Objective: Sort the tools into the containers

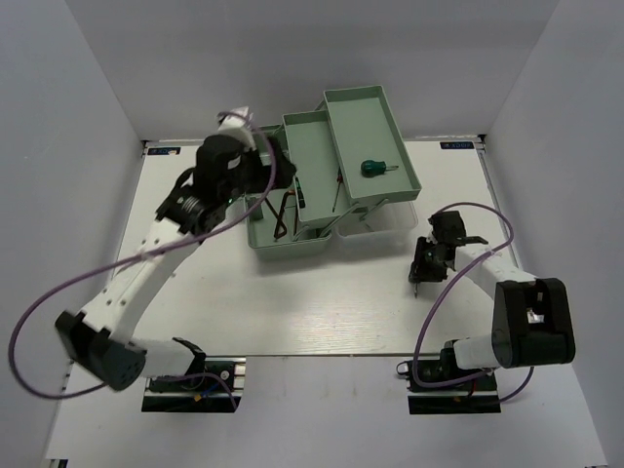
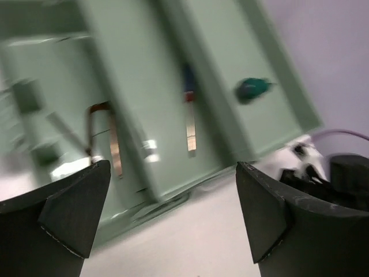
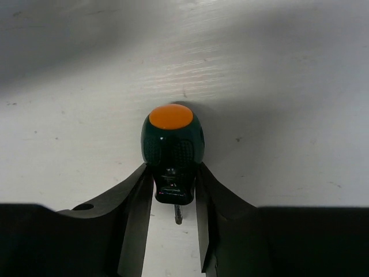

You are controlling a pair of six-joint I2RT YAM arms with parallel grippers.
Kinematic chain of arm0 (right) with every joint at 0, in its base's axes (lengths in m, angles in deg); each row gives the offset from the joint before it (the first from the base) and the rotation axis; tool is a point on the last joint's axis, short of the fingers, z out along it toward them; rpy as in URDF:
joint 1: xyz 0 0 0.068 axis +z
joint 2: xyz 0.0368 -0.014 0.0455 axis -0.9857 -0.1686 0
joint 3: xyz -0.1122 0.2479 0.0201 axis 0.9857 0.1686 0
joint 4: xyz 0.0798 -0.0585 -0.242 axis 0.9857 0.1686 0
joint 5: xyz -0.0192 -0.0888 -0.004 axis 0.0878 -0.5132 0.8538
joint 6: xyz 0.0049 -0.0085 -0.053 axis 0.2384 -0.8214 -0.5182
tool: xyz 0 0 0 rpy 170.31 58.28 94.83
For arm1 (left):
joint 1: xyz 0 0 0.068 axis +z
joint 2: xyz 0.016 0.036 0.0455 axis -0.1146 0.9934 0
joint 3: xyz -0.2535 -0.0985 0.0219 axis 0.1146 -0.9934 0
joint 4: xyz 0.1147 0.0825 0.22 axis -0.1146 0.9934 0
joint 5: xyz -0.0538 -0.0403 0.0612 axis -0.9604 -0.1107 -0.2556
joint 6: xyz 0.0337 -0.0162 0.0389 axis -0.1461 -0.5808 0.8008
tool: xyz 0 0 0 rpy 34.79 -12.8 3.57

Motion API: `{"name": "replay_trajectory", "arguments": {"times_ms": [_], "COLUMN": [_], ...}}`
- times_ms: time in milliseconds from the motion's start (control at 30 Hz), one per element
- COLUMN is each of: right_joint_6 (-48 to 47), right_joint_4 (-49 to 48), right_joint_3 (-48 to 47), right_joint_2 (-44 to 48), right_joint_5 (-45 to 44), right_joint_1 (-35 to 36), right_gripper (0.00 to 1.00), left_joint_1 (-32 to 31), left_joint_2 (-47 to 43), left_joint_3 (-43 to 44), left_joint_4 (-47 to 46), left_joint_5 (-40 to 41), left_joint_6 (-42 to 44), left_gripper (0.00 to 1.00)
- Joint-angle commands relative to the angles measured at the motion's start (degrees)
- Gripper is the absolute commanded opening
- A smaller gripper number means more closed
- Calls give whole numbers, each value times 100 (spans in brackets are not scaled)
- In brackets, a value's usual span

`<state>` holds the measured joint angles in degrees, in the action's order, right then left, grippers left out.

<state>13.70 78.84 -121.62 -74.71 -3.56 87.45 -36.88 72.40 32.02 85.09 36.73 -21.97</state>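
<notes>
I need to lift my right gripper outward over the toolbox's upper tray [image 1: 390, 148] next and let go of the screwdriver. That tray is outward and to the gripper's left in the top view.
The pale green toolbox [image 1: 310, 156] stands at the back centre with its tiers folded out. A green-handled screwdriver [image 1: 373, 167] lies in the upper right tray; it also shows in the left wrist view [image 2: 252, 89]. Thin hex keys [image 1: 282, 216] lie in the lower compartment, one of them reddish-brown [image 2: 99, 122]. My left gripper [image 1: 276, 175] is open and empty [image 2: 173, 210] at the toolbox's left side. My right gripper [image 1: 426, 265] is shut [image 3: 173, 182] on a stubby dark green screwdriver with an orange cap [image 3: 172, 144], low over the white table right of the toolbox.
The white table [image 1: 322, 302] is walled by pale panels on three sides. The toolbox's translucent lid [image 1: 385, 219] sticks out at its right, near my right gripper. Purple cables [image 1: 58, 292] loop beside both arms.
</notes>
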Motion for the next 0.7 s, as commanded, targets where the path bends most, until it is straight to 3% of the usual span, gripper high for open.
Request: {"name": "replay_trajectory", "arguments": {"times_ms": [0, 167, 367, 467, 567, 600, 667], "right_joint_6": [131, -448, -1152, -1495, -1775, -1803, -1672], "right_joint_4": [212, 836, 1120, 558, -76, -390, -612], "right_joint_3": [-25, -324, -1238, -1651, -2045, -2152, -2652], "right_joint_2": [75, 1564, 2614, 2827, 2530, 2415, 1977], "right_joint_5": [-689, -1277, -1622, -903, 501, 1506, 2590], "right_joint_1": [-48, -303, -663, -865, -874, -865, -848], "right_gripper": [3, 0, 0, 0, 0, 0, 0], "left_joint_1": [86, 139, 332, 394, 455, 507, 508], "left_joint_2": [-508, -659, -527, -527, -527, -527, -474], "left_joint_3": [-1015, -1553, -1782, -1941, -1941, -1993, -1994], "left_joint_4": [588, 1325, 1617, 1486, 1346, 1284, 1283], "left_joint_5": [1640, 2046, 2029, 1888, 1730, 1677, 1580], "left_joint_6": [-435, -1183, -1684, -1685, -1685, -1632, -1632], "left_gripper": [99, 99, 99, 99, 99, 99, 99]}}
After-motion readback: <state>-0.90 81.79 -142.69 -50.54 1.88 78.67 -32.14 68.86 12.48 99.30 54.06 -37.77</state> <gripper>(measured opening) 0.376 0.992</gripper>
